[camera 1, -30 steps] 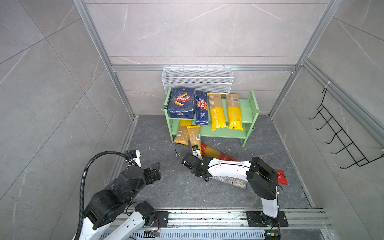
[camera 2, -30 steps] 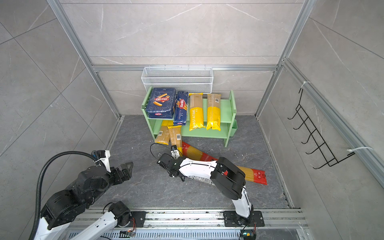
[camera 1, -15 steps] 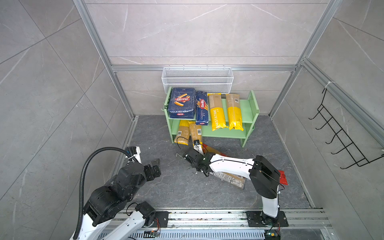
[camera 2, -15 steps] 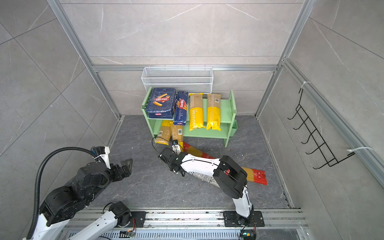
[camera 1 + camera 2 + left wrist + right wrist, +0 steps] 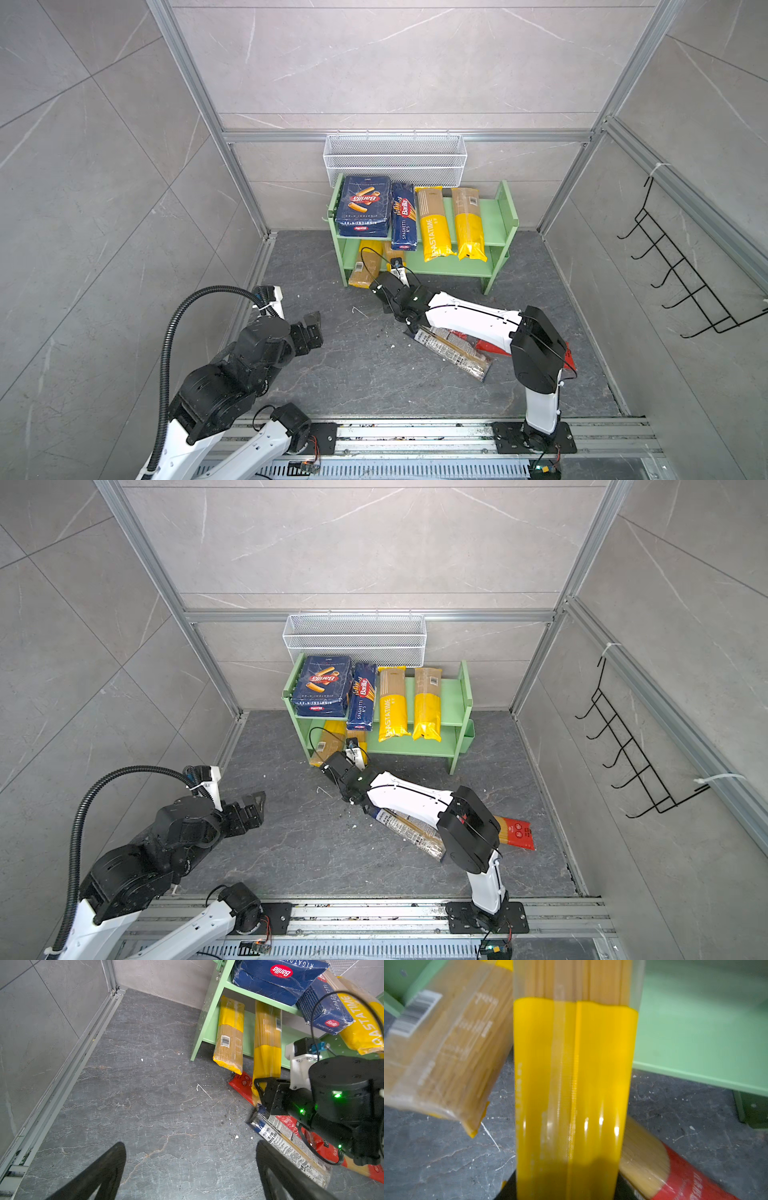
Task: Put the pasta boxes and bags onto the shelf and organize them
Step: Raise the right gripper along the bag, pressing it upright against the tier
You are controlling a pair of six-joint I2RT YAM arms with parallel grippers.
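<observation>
The bag's near end hangs over the floor, so next my right gripper will push its bag outward, farther onto the lower level of the shelf beside the other yellow bag, and release it.
The pale green shelf stands at the back wall. On its top tier lie the wide rigatoni box, the narrow spaghetti box and two yellow bags. A third yellow bag sticks out of the lower tier. My right gripper is shut on the near end of a fourth yellow bag, whose far end rests on the lower tier. A clear printed bag and a red-ended bag lie on the floor under the right arm. My left gripper hovers open over bare floor.
A white wire mesh basket hangs on the back wall just above the shelf. A black wire hook rack is mounted on the right wall. Aluminium rails run along the front. Pasta crumbs dot the grey floor.
My right gripper has moved toward the shelf with the yellow bag, sliding its far end deeper into the lower tier. The left arm has shifted only slightly and stays open.
</observation>
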